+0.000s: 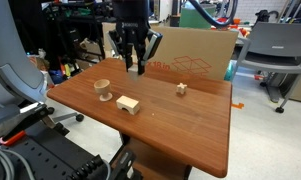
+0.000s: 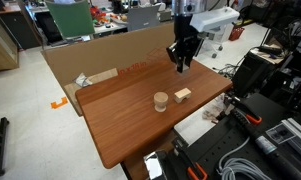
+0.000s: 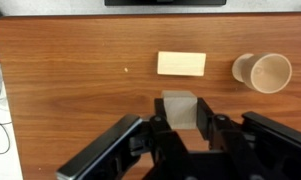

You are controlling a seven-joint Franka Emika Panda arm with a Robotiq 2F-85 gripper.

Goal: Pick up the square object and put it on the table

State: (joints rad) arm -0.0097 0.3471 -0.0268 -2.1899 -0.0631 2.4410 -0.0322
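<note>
I will carry the square object outward next and lower it there to release it, since bare tabletop beside the darker tan block is outward of and below my gripper.
In the wrist view my gripper is shut on the square object, a small pale cube held between the two fingers. The gripper hangs above the table in both exterior views, clear of the surface; the cube can be seen there between the fingers. The table also shows in the other views.
On the table lie a flat oblong wooden block, a small wooden cup and a small pale cross-shaped piece. A cardboard box stands along the far edge. A chair is beyond.
</note>
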